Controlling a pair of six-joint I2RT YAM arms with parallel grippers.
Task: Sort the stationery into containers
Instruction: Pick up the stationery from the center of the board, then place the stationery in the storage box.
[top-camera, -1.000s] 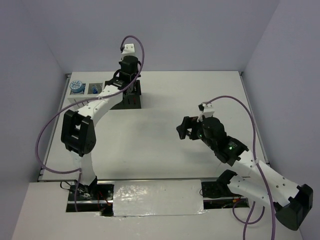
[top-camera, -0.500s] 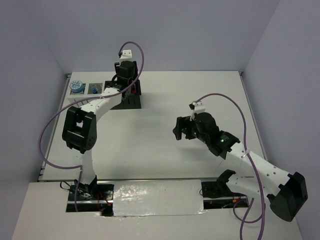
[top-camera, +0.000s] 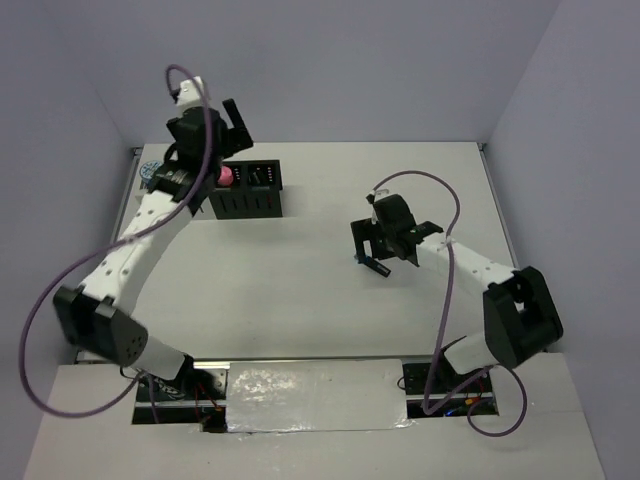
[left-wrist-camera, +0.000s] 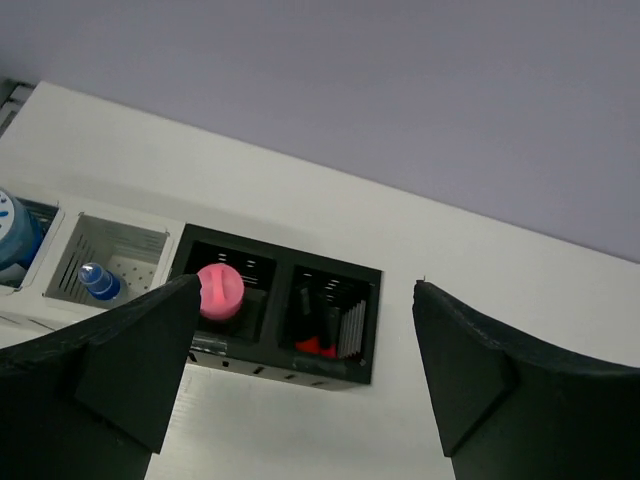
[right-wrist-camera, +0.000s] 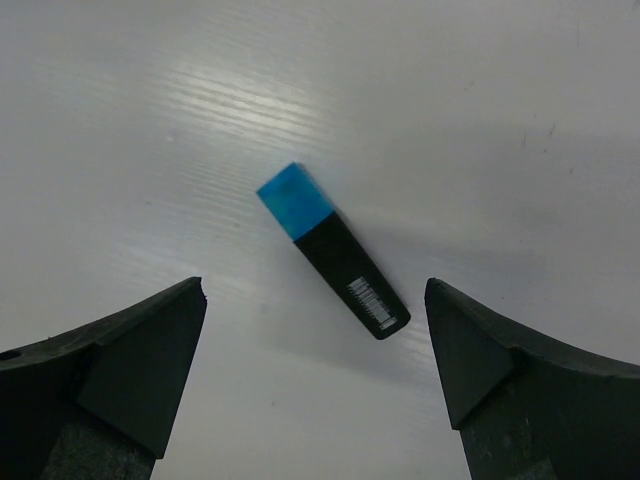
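Note:
The highlighter's black body (top-camera: 377, 267) (right-wrist-camera: 349, 273) is below my right gripper, between its open fingers. So my right gripper will lower them around it next and close.
The containers stand in a row at the far left: two white boxes (left-wrist-camera: 110, 255) and two black boxes (top-camera: 250, 195). In the left wrist view a round blue piece (left-wrist-camera: 10, 235) fills the leftmost white box and a tiny blue-capped bottle (left-wrist-camera: 95, 282) lies in the second. A pink-capped tube (left-wrist-camera: 220, 290) sits in the first black box, and red-capped highlighters (left-wrist-camera: 322, 335) in the other. My left gripper (left-wrist-camera: 307, 283) hangs open and empty high above them. A blue-capped black highlighter (right-wrist-camera: 335, 252) lies flat on the table, with my right gripper (right-wrist-camera: 315, 285) open just over it, not touching.
Grey walls close the table (top-camera: 300, 290) at the back and both sides. The left arm (top-camera: 130, 250) stretches over the left edge and hides most of the white boxes from above. A purple cable loops off each arm.
My left gripper has opened and risen away from the black boxes, leaving the pink-capped tube inside. My right gripper has swung over the blue-capped highlighter.

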